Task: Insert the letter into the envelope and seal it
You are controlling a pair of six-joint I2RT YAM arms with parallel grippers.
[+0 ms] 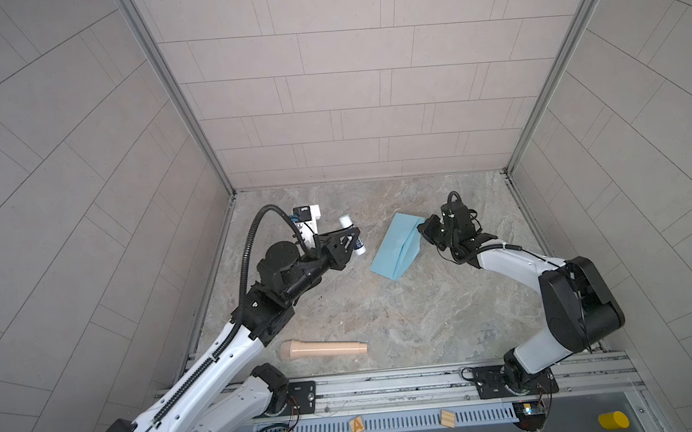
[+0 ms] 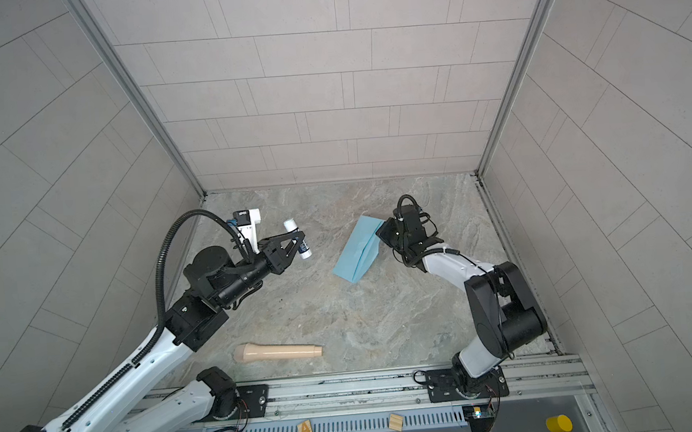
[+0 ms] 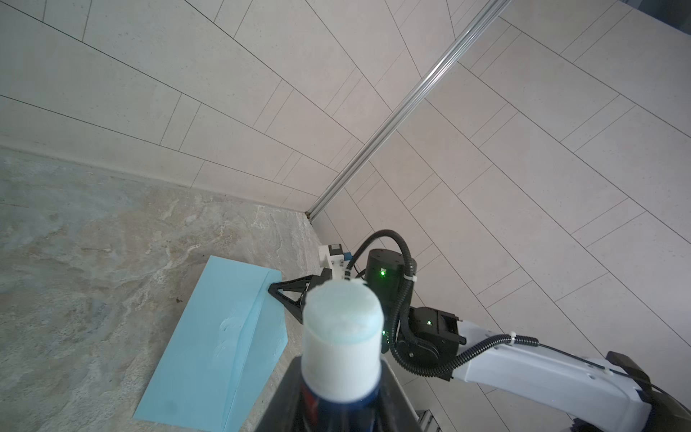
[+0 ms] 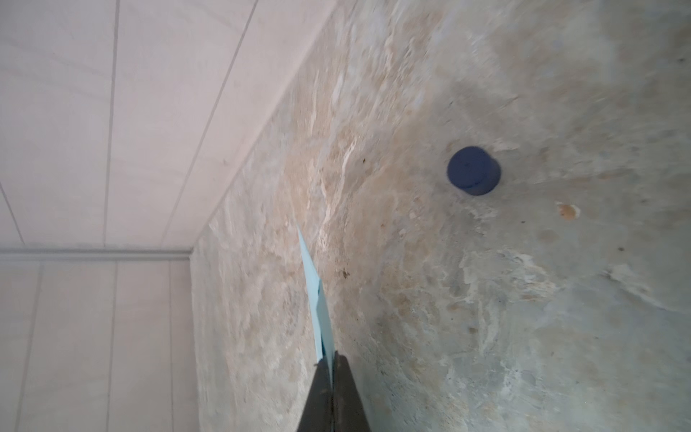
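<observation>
The envelope (image 1: pixel 394 249) lies slantwise, so my right gripper will next swing back, turning, lay the flap on the bare tabletop nearer my base and release its edge.
The light blue envelope (image 1: pixel 394 249) (image 2: pixel 355 252) is held slantwise above the stone table, with its flap along the right side. My right gripper (image 1: pixel 422 227) (image 2: pixel 381 232) (image 4: pixel 332 355) is shut on the edge of that flap (image 4: pixel 318 299). My left gripper (image 1: pixel 353 237) (image 2: pixel 298 240) (image 3: pixel 341 377) is off the table to the left of the envelope (image 3: pixel 217 344). It is shut on a glue stick (image 1: pixel 352 234) (image 3: pixel 342 333) with a white top and a dark blue body. The letter is hidden.
A dark blue cap (image 4: pixel 473 170) lies on the table in the right wrist view. A beige microphone-shaped object (image 1: pixel 322 348) lies near the front edge. On the front rail sit two wooden blocks (image 1: pixel 357 425) (image 1: pixel 448 418), and a yellow cylinder (image 1: pixel 613 420) stands on the grey floor beyond it. Tiled walls enclose three sides.
</observation>
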